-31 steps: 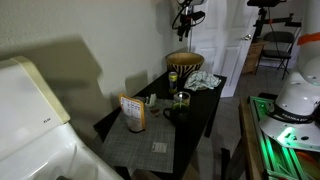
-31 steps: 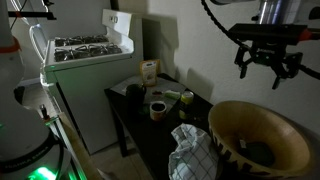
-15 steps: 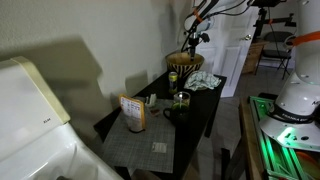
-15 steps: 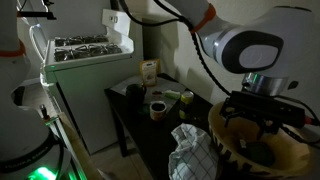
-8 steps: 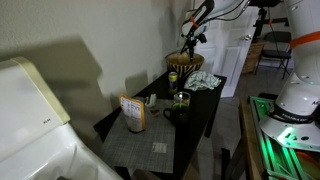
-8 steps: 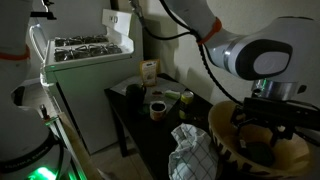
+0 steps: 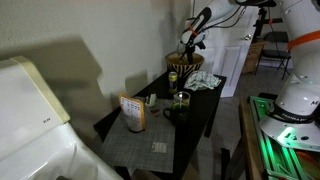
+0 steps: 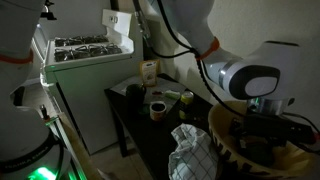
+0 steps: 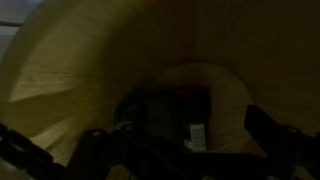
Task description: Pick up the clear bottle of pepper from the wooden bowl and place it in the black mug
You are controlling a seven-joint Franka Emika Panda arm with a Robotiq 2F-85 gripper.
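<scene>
Next, my gripper moves down over the white label (image 9: 197,135) and closes, as the clear pepper bottle (image 9: 165,120) lies below on the bottom of the bowl, between the open fingers.
The wooden bowl (image 8: 226,122) stands at the table's near end; in an exterior view it is at the far end (image 7: 185,61). My gripper (image 8: 262,142) is lowered into it, also seen from afar (image 7: 188,42). In the wrist view the bowl's tan inside (image 9: 90,60) fills the frame. The clear pepper bottle (image 9: 165,120) lies on the bottom, with a dark cap and a white label. My gripper (image 9: 185,150) is open, with one finger on each side of the bottle; whether they touch it is too dark to tell. The black mug (image 8: 134,90) sits farther along the table.
A checked cloth (image 8: 190,155) lies beside the bowl. A cup (image 8: 157,107), a yellow-topped can (image 8: 187,98) and an orange-and-white pouch (image 8: 148,70) stand on the dark table (image 8: 130,115). A white stove (image 8: 80,60) flanks it.
My gripper has come down from high above the table into the bowl, and over the last second sank lower towards the bottle.
</scene>
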